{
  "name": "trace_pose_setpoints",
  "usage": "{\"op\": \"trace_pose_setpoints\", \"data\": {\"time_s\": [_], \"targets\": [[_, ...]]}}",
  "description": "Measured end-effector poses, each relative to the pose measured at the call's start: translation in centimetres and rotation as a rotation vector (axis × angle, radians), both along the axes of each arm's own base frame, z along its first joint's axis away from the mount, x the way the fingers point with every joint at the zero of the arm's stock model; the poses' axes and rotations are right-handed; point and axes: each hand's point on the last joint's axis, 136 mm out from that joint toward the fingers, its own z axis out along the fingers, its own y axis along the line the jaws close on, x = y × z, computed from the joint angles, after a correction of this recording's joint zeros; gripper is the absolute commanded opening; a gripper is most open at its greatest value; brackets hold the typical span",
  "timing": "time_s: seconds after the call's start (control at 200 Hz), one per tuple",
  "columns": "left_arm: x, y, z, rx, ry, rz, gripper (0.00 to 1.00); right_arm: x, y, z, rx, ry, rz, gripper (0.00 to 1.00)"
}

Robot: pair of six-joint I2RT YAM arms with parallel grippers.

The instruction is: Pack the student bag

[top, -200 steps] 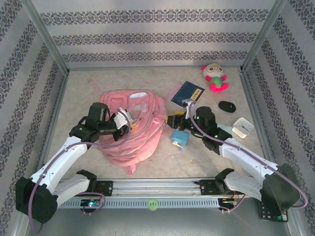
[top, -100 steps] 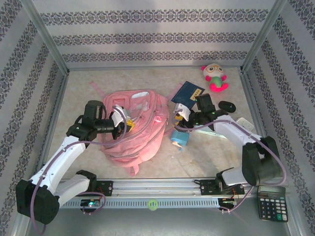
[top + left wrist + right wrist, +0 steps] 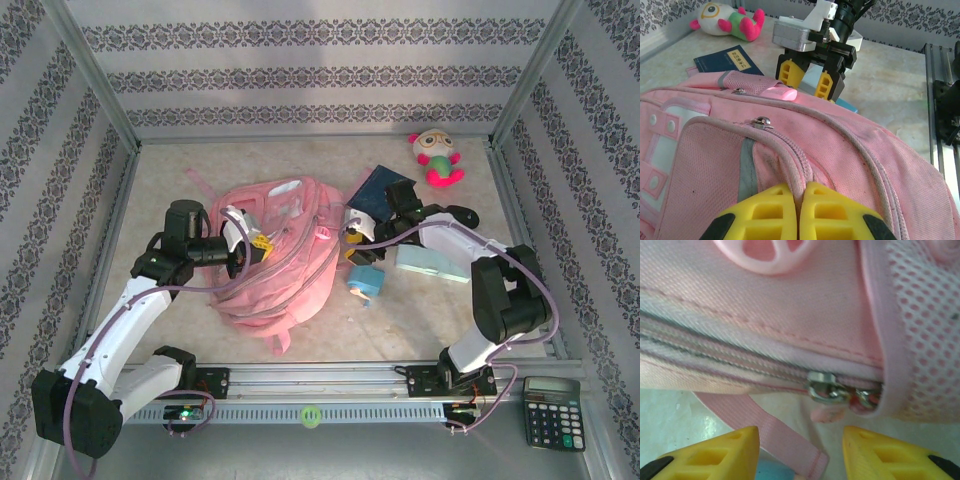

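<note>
I need to raise my open right gripper beside the bag next, up to the zip pull [image 3: 829, 396], because the zip pull hangs from the metal slider higher up than that gripper's fingers.
The student bag [image 3: 285, 270], a large pink backpack, lies in the middle of the table. My left gripper [image 3: 260, 244] is on its top. In the left wrist view its yellow fingers [image 3: 775, 210] are shut on a raised ridge of zip piping on the bag [image 3: 850, 155]. My right gripper [image 3: 348, 238] is at the bag's right side. It shows head-on in the left wrist view as well [image 3: 810, 80]. In the right wrist view it stands open [image 3: 800, 450], its fingertips just short of a metal zip slider [image 3: 827, 388] and a thin pink strap [image 3: 765, 432].
A plush toy [image 3: 436, 157] lies at the back right and a dark blue book [image 3: 384, 186] just behind the right gripper. A pale teal flat box [image 3: 430, 262] and a small blue item [image 3: 364, 283] lie right of the bag. A calculator [image 3: 551, 410] rests at the near right corner.
The right arm has turned and lowered its gripper at the bag's right side. The left gripper has kept its hold and pulled the bag's top slightly upward.
</note>
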Motion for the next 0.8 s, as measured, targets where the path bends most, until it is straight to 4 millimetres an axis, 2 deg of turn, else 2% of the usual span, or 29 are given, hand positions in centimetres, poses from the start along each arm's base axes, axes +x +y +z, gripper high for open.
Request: {"op": "trace_pose_setpoints", "data": {"time_s": [0.46, 0.605, 0.799], "targets": [[0.2, -0.3, 0.8, -0.029, -0.019, -0.006, 0.00, -0.8, 1.0, 2.6, 0.106, 0.075, 0.067, 0.42], [0.3, -0.2, 0.9, -0.030, -0.023, -0.004, 0.00, -0.5, 0.9, 3.4, 0.162, 0.126, 0.032, 0.54], [0.4, -0.1, 1.0, -0.032, -0.031, 0.000, 0.00, 1.6, 1.2, 4.3, 0.206, 0.191, -0.104, 0.57]]}}
